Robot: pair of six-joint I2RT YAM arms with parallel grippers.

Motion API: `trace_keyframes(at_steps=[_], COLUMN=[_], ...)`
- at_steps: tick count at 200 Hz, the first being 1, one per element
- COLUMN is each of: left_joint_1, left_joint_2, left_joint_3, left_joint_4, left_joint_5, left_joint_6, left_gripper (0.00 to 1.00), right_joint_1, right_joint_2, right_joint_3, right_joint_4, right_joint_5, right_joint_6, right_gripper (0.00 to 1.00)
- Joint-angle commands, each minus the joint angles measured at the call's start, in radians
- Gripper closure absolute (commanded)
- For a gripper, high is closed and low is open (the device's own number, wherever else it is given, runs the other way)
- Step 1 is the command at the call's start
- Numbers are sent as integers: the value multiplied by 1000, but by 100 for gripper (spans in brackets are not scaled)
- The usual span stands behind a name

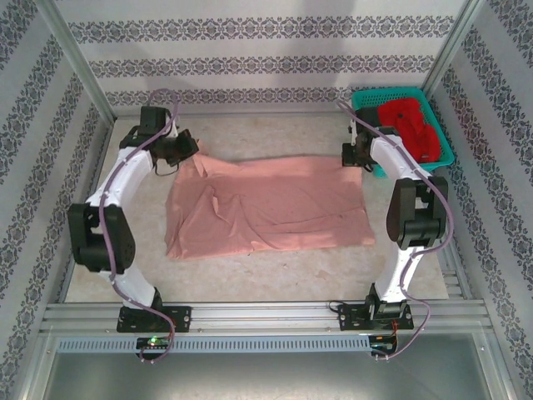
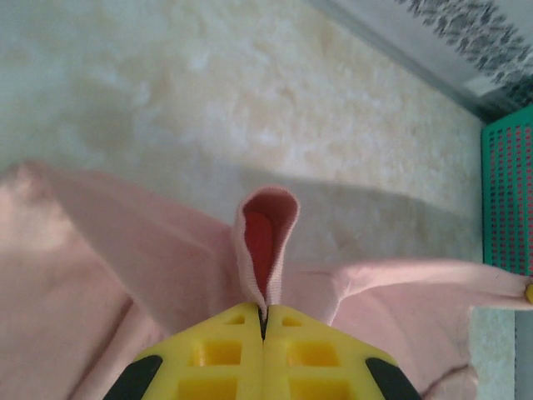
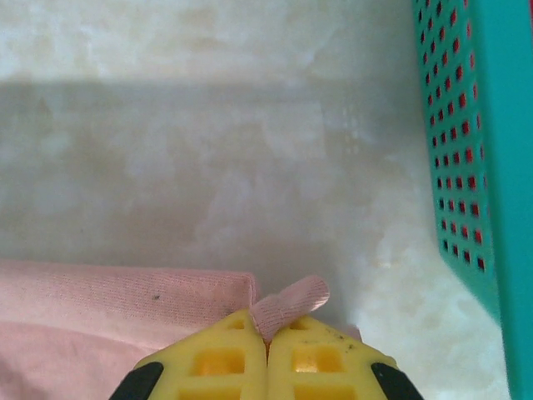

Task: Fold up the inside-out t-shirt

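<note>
I need to move my right gripper back over the t-shirt next and let go of the small tab there, because the spread cloth lies back from the gripper, toward my base.
The salmon-pink inside-out t-shirt has its far edge held up off the table by both grippers, the rest lying in folds across the middle of the table. My left gripper is at its far left corner, shut on a pinched fold of the cloth. In the left wrist view the yellow fingers meet, with a loop of the t-shirt standing up from between the tips. My right gripper sits at the far right corner. In the right wrist view its fingers are closed on a small tab of the t-shirt.
A teal basket with a bright red garment stands at the back right, close beside my right arm. The basket wall is just right of the right gripper. Patterned walls enclose the table.
</note>
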Motion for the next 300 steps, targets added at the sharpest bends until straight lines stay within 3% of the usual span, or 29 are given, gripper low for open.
trace_keyframes(at_steps=[1, 54, 117, 198, 249, 278, 300], left_joint_1=[5, -5, -7, -9, -9, -10, -20], left_joint_2=[-107, -221, -259, -278, -289, -284, -283], left_joint_3=[-104, -226, -299, -476, -498, -525, -553], left_joint_4=[31, -55, -188, -186, -179, -173, -165], left_joint_5=[5, 62, 24, 27, 39, 22, 12], left_joint_6=[-40, -42, 43, 72, 65, 55, 37], left_gripper=[100, 100, 100, 100, 100, 100, 99], right_joint_1=[-3, -12, -1, 22, 27, 36, 41], right_joint_2=[-45, -50, -106, -103, -87, -90, -134], right_joint_3=[-38, -82, -208, -284, -281, -310, -336], right_joint_4=[25, -3, -9, -11, -23, -39, -46], right_joint_5=[9, 83, 94, 139, 164, 165, 154], right_joint_6=[-13, 11, 52, 61, 55, 76, 97], right_gripper=[95, 94, 93, 92, 91, 85, 71])
